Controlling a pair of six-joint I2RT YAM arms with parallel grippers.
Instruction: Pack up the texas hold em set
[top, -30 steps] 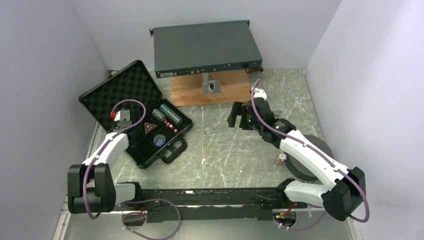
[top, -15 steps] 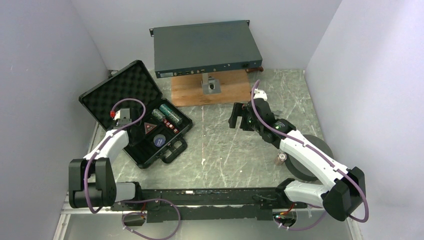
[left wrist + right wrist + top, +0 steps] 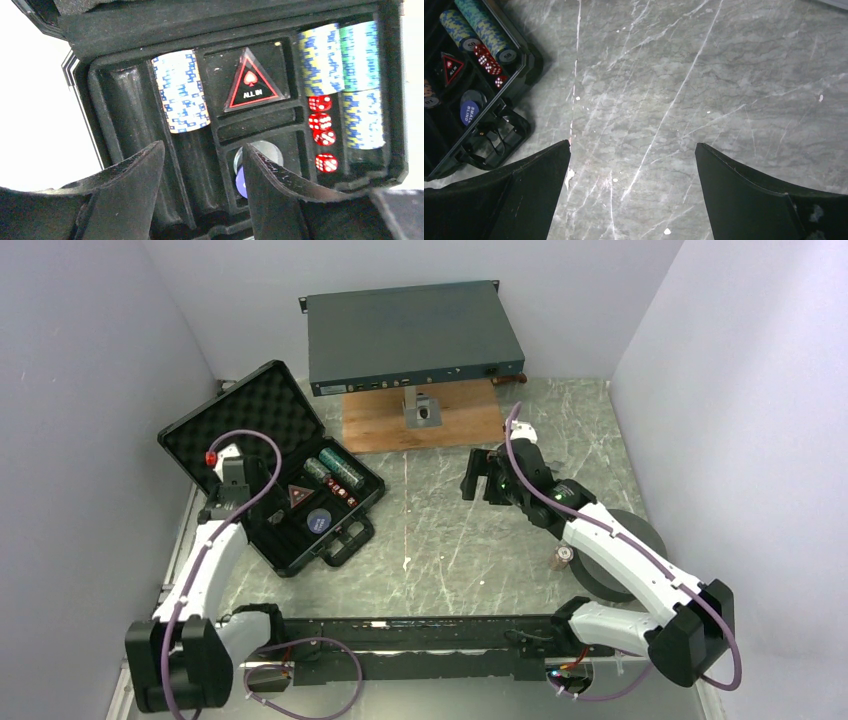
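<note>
My right gripper will next move back and down around the short chip stack [image 3: 562,557], because the stack is behind the gripper and to its right in the top view.
The black case [image 3: 240,420] lies open at the table's left, with its foam lid up. In its tray lie a blue-white chip stack [image 3: 180,90], the red triangle marker [image 3: 250,85], several red dice [image 3: 322,130], the blue disc [image 3: 242,182] and green and yellow chip stacks [image 3: 350,55]. My left gripper [image 3: 202,147] hangs open above the tray's empty slots and holds nothing. My right gripper [image 3: 478,475] [image 3: 633,145] is open over bare marble, right of the case. A short stack that looks like chips [image 3: 565,557] stands on the table.
A flat grey rack unit [image 3: 410,335] rests on a wooden board [image 3: 400,425] at the back, with a small metal block [image 3: 422,410] in front. A dark round object lies at the right under my right arm. The case handle [image 3: 345,540] points towards the table's middle.
My left gripper has opened and drawn back up and to the left, away from the tray. The right arm has barely moved.
</note>
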